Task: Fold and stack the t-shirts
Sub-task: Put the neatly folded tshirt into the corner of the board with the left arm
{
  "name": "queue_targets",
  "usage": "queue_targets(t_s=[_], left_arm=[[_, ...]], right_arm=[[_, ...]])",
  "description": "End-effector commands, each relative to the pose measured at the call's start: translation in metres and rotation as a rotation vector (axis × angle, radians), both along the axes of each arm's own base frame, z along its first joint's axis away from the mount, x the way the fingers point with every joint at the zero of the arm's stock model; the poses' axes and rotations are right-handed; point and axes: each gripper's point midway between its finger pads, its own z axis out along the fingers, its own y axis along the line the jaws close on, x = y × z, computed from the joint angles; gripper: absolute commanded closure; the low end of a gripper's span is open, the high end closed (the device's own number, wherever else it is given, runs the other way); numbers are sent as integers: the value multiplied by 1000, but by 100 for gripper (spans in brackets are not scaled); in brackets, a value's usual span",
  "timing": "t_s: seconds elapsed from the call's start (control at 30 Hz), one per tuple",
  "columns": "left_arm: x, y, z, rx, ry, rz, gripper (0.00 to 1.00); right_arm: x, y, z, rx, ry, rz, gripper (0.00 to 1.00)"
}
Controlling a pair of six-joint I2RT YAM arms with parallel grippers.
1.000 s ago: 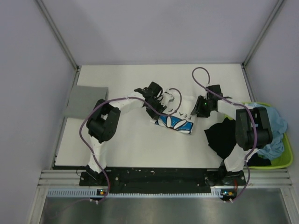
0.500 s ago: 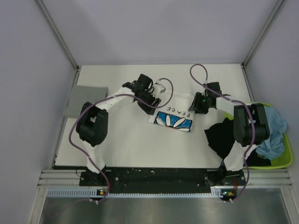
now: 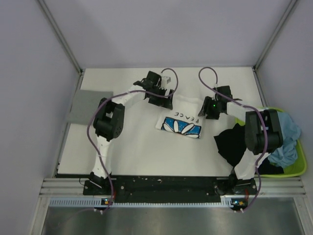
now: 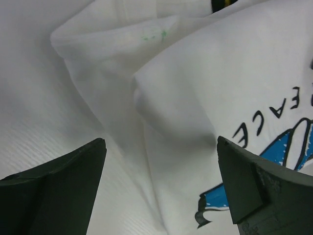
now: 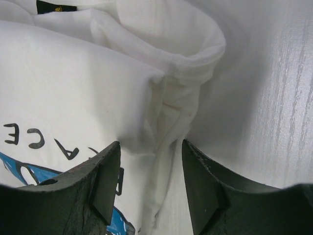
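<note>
My left gripper should next go down onto the rumpled side edge (image 4: 149, 142) near the shirt's far corner, because that loose white cloth (image 4: 195, 93) lies unpinched between its wide-open fingers.
The white t-shirt (image 3: 182, 120) with blue flower print and dark lettering lies folded in the middle of the table. My left gripper (image 3: 162, 99) hovers over its far left corner, open wide; in the left wrist view the gripper (image 4: 161, 147) has only loose white cloth (image 4: 195, 93) below it. My right gripper (image 3: 208, 111) is at the shirt's far right corner. There the gripper (image 5: 150, 149) stands open astride the rumpled edge (image 5: 183, 105) without pinching it. A folded grey t-shirt (image 3: 89, 105) lies at the left edge. A black t-shirt (image 3: 232, 142) spills from the right.
A lime-green tray (image 3: 299, 169) sits at the right edge, holding a light blue shirt (image 3: 289, 134) and part of the black one. Both arms' cables loop above the far half of the table. Metal frame posts and grey walls close in the sides.
My left gripper has let go of the white shirt and opened wide, shifting slightly toward the far side. The shirt has settled into a flatter fold. My right gripper's jaws have widened.
</note>
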Motion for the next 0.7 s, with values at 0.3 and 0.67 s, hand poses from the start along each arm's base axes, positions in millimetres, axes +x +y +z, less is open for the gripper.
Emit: queue_targets(t_s=[0.3, 0.67], left_arm=[[-2, -21, -46, -163, 239, 13, 37], [-5, -11, -20, -286, 250, -14, 100]], right_arm=[[1, -9, 30, -39, -76, 16, 46], [-3, -22, 84, -109, -225, 22, 14]])
